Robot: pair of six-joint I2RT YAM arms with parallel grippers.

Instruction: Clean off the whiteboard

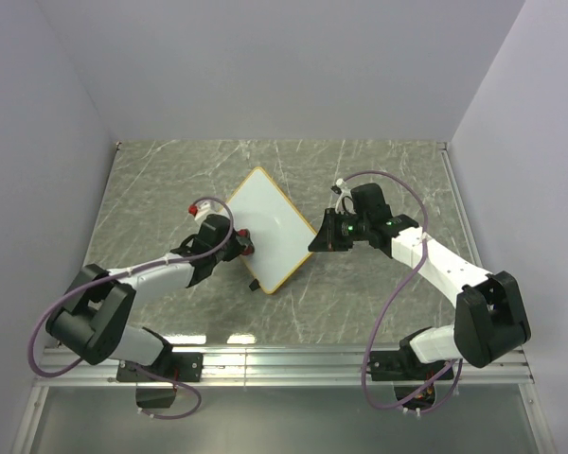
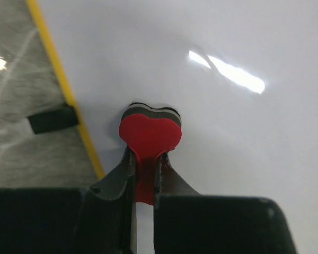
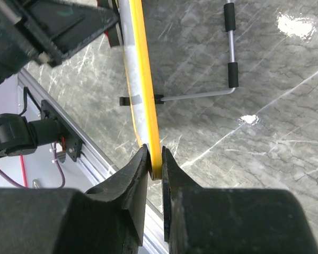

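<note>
I will raise my left gripper, cross the whiteboard's yellow edge and lower the eraser [image 2: 150, 135] to release it, as bare marble lies to its left in the top view.
The whiteboard [image 1: 268, 227] lies turned like a diamond in the middle of the table, white with a yellow frame, and its face looks clean. My left gripper [image 1: 241, 244] is shut on a red heart-shaped eraser [image 2: 150, 135] with a dark felt base, which presses on the white face [image 2: 228, 106] near the yellow left edge [image 2: 58, 74]. My right gripper [image 1: 318, 238] is shut on the board's right corner; the right wrist view shows the yellow edge [image 3: 150, 95] pinched between the fingers [image 3: 133, 177].
A bent wire stand [image 3: 222, 90] with black grips sticks out from the board's underside over the grey marble table [image 1: 379, 170]. A small red part of my left arm is left of the board. An aluminium rail [image 1: 284, 359] runs along the near edge.
</note>
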